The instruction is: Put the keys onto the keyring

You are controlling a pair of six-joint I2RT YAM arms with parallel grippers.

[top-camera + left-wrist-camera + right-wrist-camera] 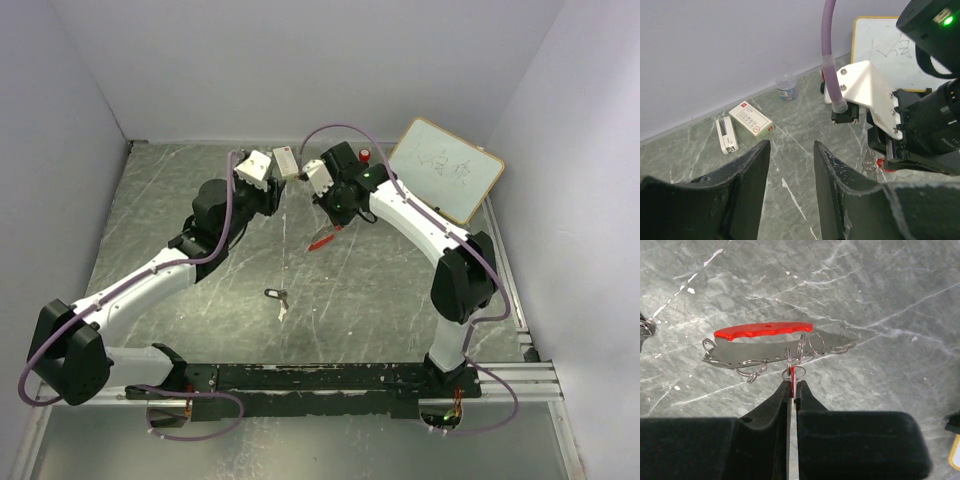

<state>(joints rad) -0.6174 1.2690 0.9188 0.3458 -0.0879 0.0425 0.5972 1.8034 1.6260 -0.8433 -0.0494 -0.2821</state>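
Note:
Next, my right gripper moves down to the bare tabletop below and lets go of the red-tagged key (791, 375) there, as its silver ring already touches the keyring's rings.
My right gripper (791, 383) is shut on the thin red-headed key (791, 375), which shows edge-on between the jaws. A small silver ring sits at the key's red head. It touches the rings of the keyring (765, 331), a curved red piece on a grey metal plate with several rings. From above, the keyring (322, 240) is just below the right gripper (334, 215). The black-headed key (274, 294) lies alone on the table nearer the arm bases. My left gripper (792, 145) is open and holds nothing. It hovers left of the right wrist, and the keyring's red edge (880, 162) shows to its right.
A whiteboard (445, 170) leans at the back right, with a red-topped small cylinder (365, 156) beside it. Along the back wall lie a white box (751, 119), a white stapler-like piece (726, 135) and a small clear jar (786, 87). A white scrap (283, 311) lies by the black key.

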